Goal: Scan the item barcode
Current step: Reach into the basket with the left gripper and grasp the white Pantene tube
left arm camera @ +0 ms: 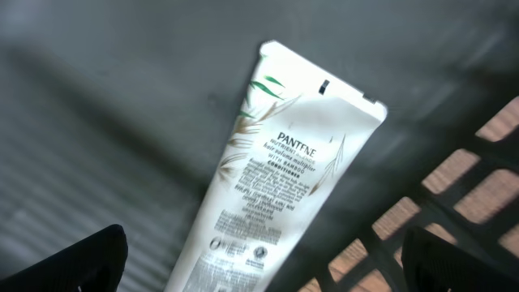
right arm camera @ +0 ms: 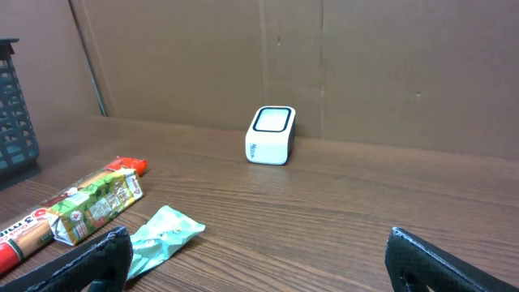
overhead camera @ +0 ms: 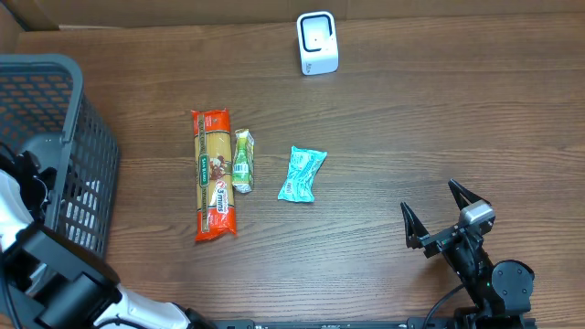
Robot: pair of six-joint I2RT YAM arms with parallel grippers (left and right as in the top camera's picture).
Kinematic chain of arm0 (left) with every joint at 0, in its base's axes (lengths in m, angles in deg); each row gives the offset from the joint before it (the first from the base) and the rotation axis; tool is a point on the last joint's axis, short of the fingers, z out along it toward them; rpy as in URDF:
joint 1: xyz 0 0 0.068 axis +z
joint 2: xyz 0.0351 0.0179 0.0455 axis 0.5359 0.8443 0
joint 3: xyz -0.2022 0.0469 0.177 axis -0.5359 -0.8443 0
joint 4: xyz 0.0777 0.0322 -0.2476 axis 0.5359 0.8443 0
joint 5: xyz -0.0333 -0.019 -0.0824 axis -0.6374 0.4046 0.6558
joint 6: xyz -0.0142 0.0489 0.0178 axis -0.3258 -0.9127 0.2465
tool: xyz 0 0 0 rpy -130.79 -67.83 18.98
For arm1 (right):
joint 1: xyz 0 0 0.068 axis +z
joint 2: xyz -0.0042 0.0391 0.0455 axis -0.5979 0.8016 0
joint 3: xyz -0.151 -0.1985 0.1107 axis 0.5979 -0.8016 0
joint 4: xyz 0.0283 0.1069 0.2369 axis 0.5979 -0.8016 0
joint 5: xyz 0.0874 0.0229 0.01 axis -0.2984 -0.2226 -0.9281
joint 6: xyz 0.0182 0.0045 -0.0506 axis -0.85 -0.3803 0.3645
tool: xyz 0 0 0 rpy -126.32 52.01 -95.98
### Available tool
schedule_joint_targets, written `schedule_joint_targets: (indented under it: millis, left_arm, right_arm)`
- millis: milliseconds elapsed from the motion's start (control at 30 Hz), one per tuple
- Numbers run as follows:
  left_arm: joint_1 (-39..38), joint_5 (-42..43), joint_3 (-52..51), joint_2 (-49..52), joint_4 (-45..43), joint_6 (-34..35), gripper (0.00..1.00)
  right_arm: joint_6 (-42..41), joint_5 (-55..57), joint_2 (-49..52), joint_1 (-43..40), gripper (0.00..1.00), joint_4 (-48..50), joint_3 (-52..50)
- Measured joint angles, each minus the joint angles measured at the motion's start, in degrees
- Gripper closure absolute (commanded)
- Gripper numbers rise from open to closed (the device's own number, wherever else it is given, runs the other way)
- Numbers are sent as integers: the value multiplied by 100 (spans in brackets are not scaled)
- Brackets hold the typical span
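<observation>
Next, my left gripper moves down onto the printed body of the white Pantene tube [left arm camera: 284, 170], a finger beside each long edge. The tube lies below, between my open fingers.
A white Pantene tube [left arm camera: 284, 170] lies on the dark floor of the basket, printed side up. My left gripper [left arm camera: 263, 272] hangs open just above its lower end, one finger on each side, not touching it. In the overhead view the left arm [overhead camera: 26, 183] reaches into the grey basket [overhead camera: 87, 137] and hides the tube. The white scanner [overhead camera: 317, 43] stands at the far edge of the table, also seen in the right wrist view as the scanner [right arm camera: 270, 135]. My right gripper [overhead camera: 430, 198] rests open and holds nothing at the near right of the table.
An orange pasta pack [overhead camera: 213, 174], a small green packet [overhead camera: 242, 161] and a teal packet [overhead camera: 302, 174] lie mid-table. The basket's lattice wall [left arm camera: 454, 211] stands right of the tube. Cardboard walls [right arm camera: 324, 65] close the far side.
</observation>
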Motion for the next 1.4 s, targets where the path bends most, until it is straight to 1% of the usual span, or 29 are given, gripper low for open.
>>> schedule_joint_targets:
  millis: [167, 233, 300, 333, 400, 433, 467, 667, 733, 800, 933, 1100, 1200, 1300, 1400]
  left_arm:
    - [28, 52, 0, 492, 70, -269, 0]
    - [28, 48, 0, 693, 157, -306, 3]
    - [31, 20, 0, 857, 197, -348, 10]
    - [28, 4, -2, 920, 223, -367, 20]
    - [20, -87, -2, 1001, 240, -404, 58]
    - [20, -94, -2, 1001, 234, -422, 83]
    - [20, -116, -2, 1005, 221, -433, 96]
    - [17, -103, 127, 940, 208, -461, 96]
    - [17, -105, 216, 960, 334, -363, 96]
    - [17, -129, 470, 1067, 645, -179, 96]
    - [17, -151, 1351, 1329, 1451, 315, 96]
    - [-120, 133, 3018, 1360, 2107, 704, 96]
    - [-411, 264, 4054, 1338, 2420, 804, 96]
    - [-789, 284, 4793, 1259, 2680, 844, 96]
    - [-1165, 232, 5322, 1115, 2741, 846, 96]
  right_arm:
    - [2, 0, 0, 0, 0, 2, 0]
    - [0, -2, 0, 0, 0, 2, 0]
    - [2, 2, 0, 2, 0, 2, 0]
    - [0, 0, 0, 0, 0, 4, 0]
    - [0, 0, 0, 0, 0, 0, 0]
    - [2, 0, 0, 0, 0, 2, 0]
    - [0, 0, 0, 2, 0, 0, 0]
    - [2, 0, 0, 0, 0, 0, 0]
    - [0, 2, 0, 0, 0, 0, 0]
    - [2, 0, 0, 0, 0, 0, 0]
    - [0, 0, 0, 0, 0, 4, 0]
    - [0, 0, 0, 2, 0, 0, 0]
    - [0, 2, 0, 0, 0, 4, 0]
    - [-2, 0, 0, 2, 0, 2, 0]
    - [0, 2, 0, 0, 0, 2, 0]
